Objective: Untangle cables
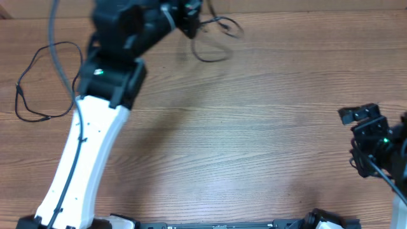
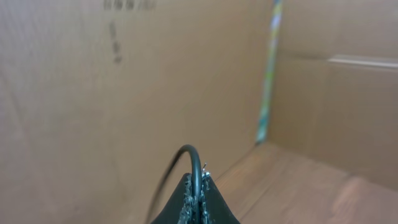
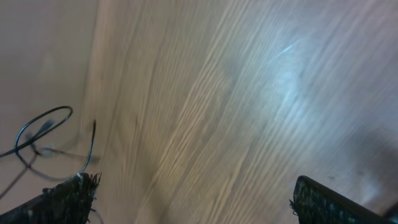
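My left gripper should first go left in the overhead view, along the table's far edge, toward the loose loop of the second cable.
My left gripper is at the table's far edge, shut on a thin black cable that arches up out of its jaws. From the gripper, loops of that cable hang and lie on the wood to the right. A second thin black cable lies in a loose loop at the far left of the table, apart from the first. My right gripper is at the right edge, open and empty. In the right wrist view a cable loop shows far off at the left.
A wooden table spans the view. Cardboard walls stand close behind the left gripper. The white left arm crosses the left half of the table. A thicker grey robot cable hangs near the left cable.
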`<state>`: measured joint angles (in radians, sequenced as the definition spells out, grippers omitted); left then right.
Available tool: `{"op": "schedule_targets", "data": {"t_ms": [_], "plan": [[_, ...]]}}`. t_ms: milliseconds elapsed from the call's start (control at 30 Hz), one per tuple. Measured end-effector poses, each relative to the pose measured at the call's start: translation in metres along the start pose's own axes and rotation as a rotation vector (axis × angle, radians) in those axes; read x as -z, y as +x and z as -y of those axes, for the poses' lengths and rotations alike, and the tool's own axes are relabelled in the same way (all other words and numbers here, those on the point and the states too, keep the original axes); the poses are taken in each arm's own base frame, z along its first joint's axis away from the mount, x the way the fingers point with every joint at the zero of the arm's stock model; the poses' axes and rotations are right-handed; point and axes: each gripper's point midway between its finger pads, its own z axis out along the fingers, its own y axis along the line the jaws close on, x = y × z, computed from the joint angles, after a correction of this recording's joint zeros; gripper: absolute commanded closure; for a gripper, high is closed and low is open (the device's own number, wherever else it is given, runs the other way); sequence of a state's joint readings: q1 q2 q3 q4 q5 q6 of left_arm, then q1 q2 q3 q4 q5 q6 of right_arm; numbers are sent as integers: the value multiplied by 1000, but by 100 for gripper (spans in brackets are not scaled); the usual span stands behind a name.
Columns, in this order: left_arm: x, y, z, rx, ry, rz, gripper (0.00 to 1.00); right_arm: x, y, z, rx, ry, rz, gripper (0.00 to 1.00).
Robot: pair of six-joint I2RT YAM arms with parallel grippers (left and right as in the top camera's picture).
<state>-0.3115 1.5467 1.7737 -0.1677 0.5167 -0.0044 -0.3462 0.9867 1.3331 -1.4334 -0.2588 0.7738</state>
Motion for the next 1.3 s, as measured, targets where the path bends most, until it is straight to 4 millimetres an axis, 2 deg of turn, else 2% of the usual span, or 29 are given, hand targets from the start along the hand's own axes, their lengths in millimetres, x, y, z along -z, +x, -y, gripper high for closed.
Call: {"op": "schedule_targets", "data": {"t_ms": [133, 300, 433, 500, 533, 600, 667, 733, 800, 833, 933, 1000, 1033, 1100, 1200, 1300], "plan": [[12, -14, 20, 55, 151, 31, 96, -23, 4, -5, 21, -23, -85, 0], [6, -10, 71, 114, 349, 11, 96, -43, 9, -5, 9, -4, -176, 0], [-9, 8, 116, 124, 481, -31, 96, -49, 9, -6, 37, 1, -204, 0], [-12, 19, 118, 129, 483, -68, 96, -49, 9, -5, 74, 3, -207, 0], [-13, 23, 110, 126, 455, -78, 96, -49, 10, -3, 92, 9, -208, 0], [-12, 27, 80, 121, 365, -88, 96, -49, 9, 1, 109, 24, -202, 0], [-6, 28, 39, 115, 255, -85, 96, -49, 8, 1, 116, 28, -198, 0], [5, 27, -7, 104, 136, -73, 96, -50, 6, 1, 126, 28, -185, 0], [18, 21, -44, 84, 35, -49, 96, -51, 3, -1, 132, 22, -174, 0], [28, 18, -71, 73, -48, -34, 96, -51, 1, -3, 137, 15, -166, 0], [54, 17, -129, 69, -264, -26, 96, -51, 0, -4, 141, 9, -159, 0], [65, 26, -159, 57, -389, -45, 96, -51, -2, -6, 144, 2, -152, 0], [66, 27, -162, 57, -399, -48, 96, -52, -2, -6, 145, 1, -151, 0], [64, 46, -175, 56, -442, -99, 96, -52, -3, -7, 143, 0, -150, 0], [51, 96, -201, 86, -478, -199, 96, -52, -3, -7, 138, 0, -150, 0], [34, 167, -227, 148, -491, -316, 96, -52, -2, -7, 137, 0, -150, 0]]}}
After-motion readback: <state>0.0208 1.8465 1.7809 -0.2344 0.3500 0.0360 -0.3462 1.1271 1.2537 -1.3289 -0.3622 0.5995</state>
